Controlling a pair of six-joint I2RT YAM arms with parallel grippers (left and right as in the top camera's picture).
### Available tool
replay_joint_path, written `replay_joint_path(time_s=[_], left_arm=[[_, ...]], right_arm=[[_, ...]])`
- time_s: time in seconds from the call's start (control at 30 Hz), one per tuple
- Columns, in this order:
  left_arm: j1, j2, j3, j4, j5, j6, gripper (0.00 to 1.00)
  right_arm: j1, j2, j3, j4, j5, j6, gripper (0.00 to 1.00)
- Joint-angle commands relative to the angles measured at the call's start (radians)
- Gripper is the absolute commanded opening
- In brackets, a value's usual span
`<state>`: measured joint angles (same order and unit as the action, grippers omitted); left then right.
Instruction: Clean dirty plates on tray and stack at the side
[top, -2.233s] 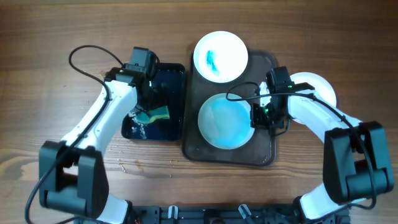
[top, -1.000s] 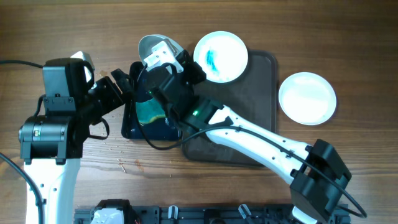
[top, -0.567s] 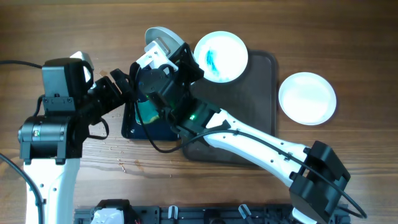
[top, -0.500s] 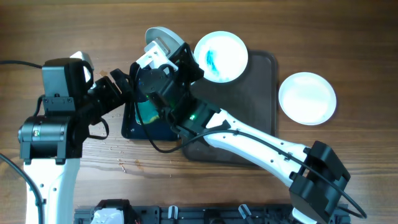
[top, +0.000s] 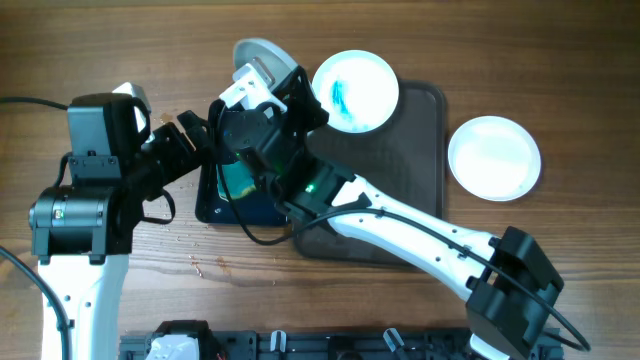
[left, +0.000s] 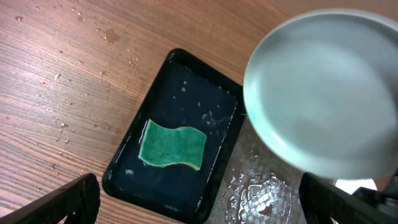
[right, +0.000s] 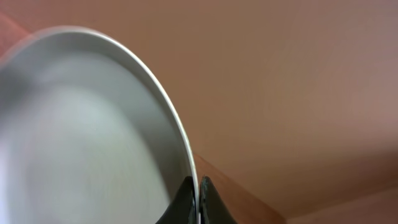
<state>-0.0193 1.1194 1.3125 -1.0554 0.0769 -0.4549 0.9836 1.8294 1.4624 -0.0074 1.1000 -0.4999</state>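
The clean white plate (top: 493, 158) is already off the tray. My right gripper should swing across the tray and then lower the pale plate level onto that clean white plate.
My right gripper (top: 262, 80) is shut on the rim of a pale plate (top: 256, 55) and holds it tilted in the air over the far end of the black basin (top: 207, 207). The right wrist view shows the fingers (right: 198, 194) pinching the plate rim (right: 93, 137). A green sponge (left: 172, 145) lies in the wet basin (left: 214, 109). A white plate with blue smears (top: 355, 90) sits at the far end of the brown tray (top: 420, 160). My left gripper (top: 195, 135) is open and empty, above the basin's left side; the held plate (left: 323, 112) shows in its view.
A clean white plate (top: 494, 157) lies on the wooden table right of the tray. A wet patch (left: 255, 193) marks the tray next to the basin. Water drops dot the table (left: 74, 56) left of the basin.
The right arm has carried the plate from the tray to above the basin and then nudged it slightly farther away. The left gripper has left the sponge and pulled back to the left.
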Motion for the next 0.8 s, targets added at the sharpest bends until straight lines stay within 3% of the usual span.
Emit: replay_joint_path(time_s=[0.0, 0.07, 0.13, 0.2, 0.3, 0.4, 0.5, 0.67, 0.77], left_arm=[[0.005, -0.001, 0.016, -0.001, 0.012, -0.001, 1.00], [0.005, -0.001, 0.016, -0.001, 0.012, -0.001, 1.00], [0.005, -0.001, 0.016, -0.001, 0.012, -0.001, 1.00], [0.005, -0.001, 0.016, -0.001, 0.012, -0.001, 1.00], [0.005, -0.001, 0.016, -0.001, 0.012, -0.001, 1.00], [0.005, -0.001, 0.016, -0.001, 0.012, -0.001, 1.00], [0.005, -0.001, 0.016, -0.001, 0.012, -0.001, 1.00], [0.005, -0.001, 0.016, -0.001, 0.012, -0.001, 1.00], [0.005, -0.001, 0.016, -0.001, 0.012, -0.001, 1.00]], right_arm=[[0.014, -0.010, 0.011, 0.016, 0.023, 0.058, 0.04], [0.015, -0.009, 0.011, 0.005, 0.010, -0.071, 0.04], [0.005, -0.010, 0.011, 0.030, 0.072, 0.117, 0.04], [0.003, -0.007, 0.011, -0.085, -0.055, 0.226, 0.04], [-0.014, -0.008, 0.011, -0.307, -0.272, 0.562, 0.04], [-0.050, -0.043, 0.011, -0.450, -0.506, 0.731, 0.04], [-0.152, -0.166, 0.011, -0.561, -0.713, 0.811, 0.04], [-0.575, -0.369, 0.011, -0.752, -1.100, 0.957, 0.04], [-0.964, -0.372, 0.011, -0.893, -1.228, 0.962, 0.04]])
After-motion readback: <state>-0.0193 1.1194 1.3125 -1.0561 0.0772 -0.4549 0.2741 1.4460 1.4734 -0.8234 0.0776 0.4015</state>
